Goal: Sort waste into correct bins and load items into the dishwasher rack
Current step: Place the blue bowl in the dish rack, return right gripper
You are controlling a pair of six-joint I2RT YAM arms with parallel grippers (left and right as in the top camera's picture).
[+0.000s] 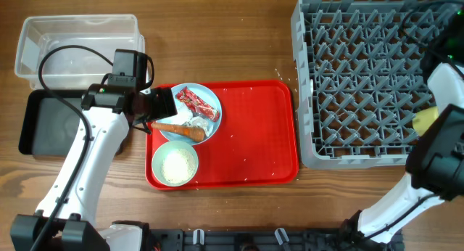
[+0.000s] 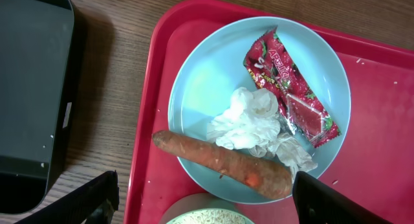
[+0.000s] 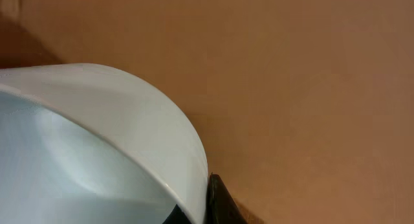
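I should move my right gripper slightly left in the overhead view, over the rack beyond the yellow cup, as empty rack wires there leave the second pale blue bowl room.
A pale blue plate on the red tray holds a red snack wrapper, crumpled white paper and an orange carrot. A pale blue bowl of white rice stands in front of it. My left gripper is open and empty just above the carrot's side of the plate. My right gripper is shut on the rim of a second pale blue bowl. The grey rack is at the right, with a yellow cup at its right edge.
The red tray lies mid-table with rice grains scattered on it. The clear tub stands at the back left, and the black tray sits in front of it. The right arm hangs over the rack's right side.
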